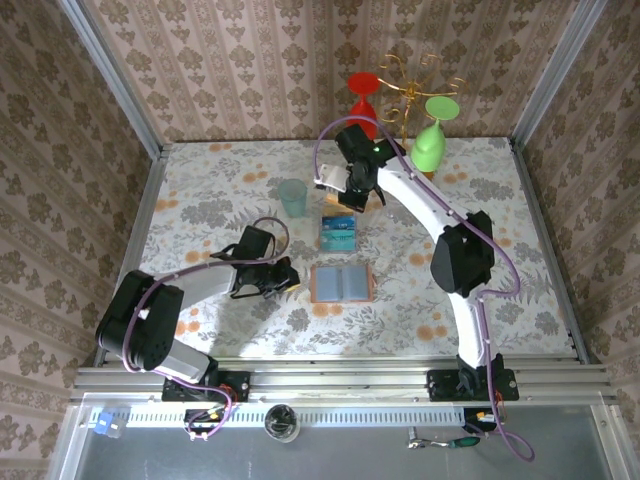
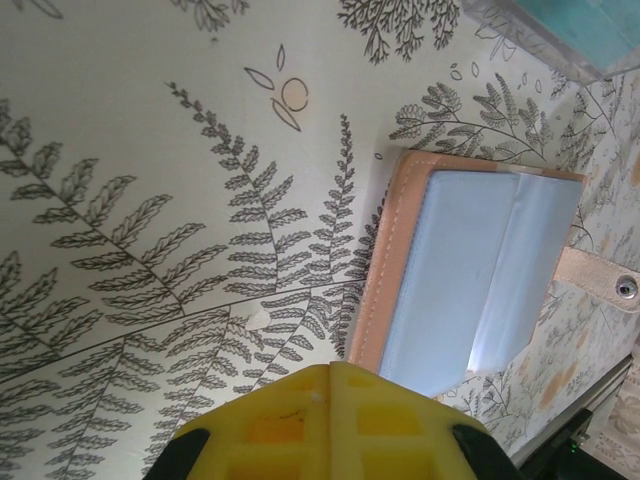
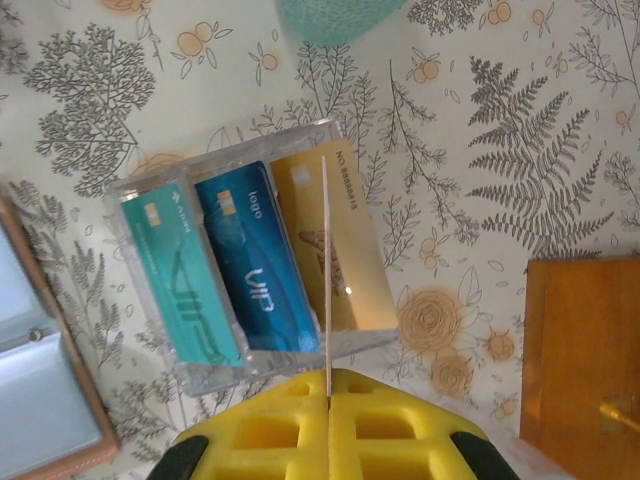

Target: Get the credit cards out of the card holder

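The gold card in the tray is below my right gripper, so the gripper should next bring the thin credit card (image 3: 326, 260) down onto that card and let go.
The card holder (image 1: 341, 283) lies open on the table, tan rim around grey-blue pockets (image 2: 470, 270), and its edge shows at the left of the right wrist view (image 3: 40, 400). My left gripper (image 2: 330, 368) is shut and empty just left of it (image 1: 290, 278). My right gripper (image 3: 328, 378) is shut on a thin credit card (image 3: 326, 260), seen edge-on, above a clear tray (image 3: 150, 200). In the tray lie a teal card (image 3: 185, 270), a blue card (image 3: 250, 260) and a gold card (image 3: 350, 250). From above, the right gripper (image 1: 357, 200) hangs just behind the tray (image 1: 339, 232).
A teal tumbler (image 1: 292, 197) stands left of the tray. The glass rack, with its orange wooden base (image 3: 585, 350), holds a red glass (image 1: 363, 95) and a green glass (image 1: 432, 135) at the back. Patterned walls enclose the table on three sides.
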